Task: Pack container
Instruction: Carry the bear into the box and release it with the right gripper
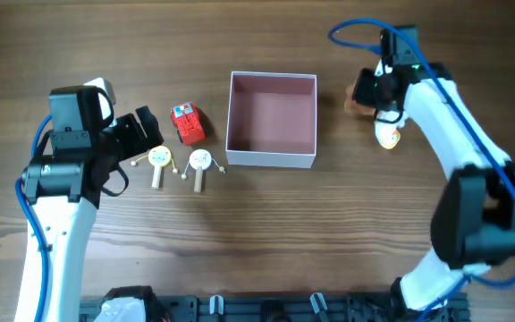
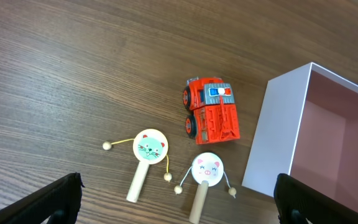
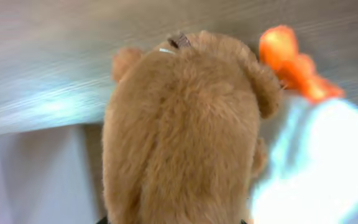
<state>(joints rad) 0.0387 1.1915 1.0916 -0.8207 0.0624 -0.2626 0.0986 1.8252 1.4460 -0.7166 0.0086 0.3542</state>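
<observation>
I will carry the plush left in the overhead view to the empty container's truck-side bottom and release it with my right gripper.
The container (image 1: pixel 272 159), a square white box with a dusty-pink inside, stands empty at the table's middle; its left wall shows in the left wrist view (image 2: pixel 278 140). My left gripper (image 1: pixel 147 128) is open and empty, left of the container and above two rattle drums; its fingers (image 2: pixel 179 200) show at the bottom corners of the left wrist view. My right gripper (image 1: pixel 371 89) is right of the container, shut on a brown plush toy (image 3: pixel 182 130), which also shows in the overhead view (image 1: pixel 358 97). The plush hides the right fingertips.
A red toy truck (image 1: pixel 187 122) (image 2: pixel 211 109) lies left of the container. A green-faced cat drum (image 1: pixel 159 161) (image 2: pixel 150 147) and a pink-faced pig drum (image 1: pixel 200 165) (image 2: pixel 207 169) lie in front of it. A white and orange toy (image 1: pixel 387 135) (image 3: pixel 319 155) sits beside the plush.
</observation>
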